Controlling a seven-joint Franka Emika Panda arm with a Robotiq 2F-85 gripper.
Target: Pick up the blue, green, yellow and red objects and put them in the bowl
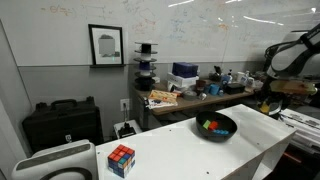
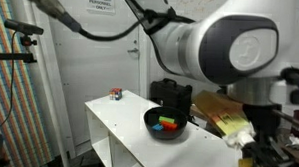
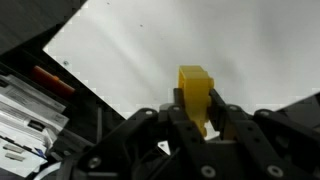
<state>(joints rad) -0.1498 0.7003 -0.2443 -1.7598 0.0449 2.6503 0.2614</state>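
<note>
I need to carry the yellow block from the end of the table to over the black bowl (image 1: 216,126), where the red, green and blue blocks already lie.
My gripper (image 3: 197,108) is shut on the yellow block (image 3: 195,85) and holds it above the white table (image 3: 150,50). In an exterior view the gripper (image 2: 252,157) hangs off the table's end, apart from the bowl. The wide black bowl (image 1: 229,133) stands on the table in both exterior views, seen again here (image 2: 152,130). Inside it lie the red block (image 2: 168,118), the green block (image 2: 170,125) and the blue block (image 2: 160,124). They also show as a small coloured cluster in the bowl in an exterior view (image 1: 212,127).
A multicoloured puzzle cube (image 1: 121,159) sits at the table's other end, far from the bowl; it also shows in an exterior view (image 2: 116,93). A cluttered desk (image 1: 190,95) and a black case (image 1: 62,122) stand behind the table. Papers and a red pen (image 3: 50,78) lie beside the table edge.
</note>
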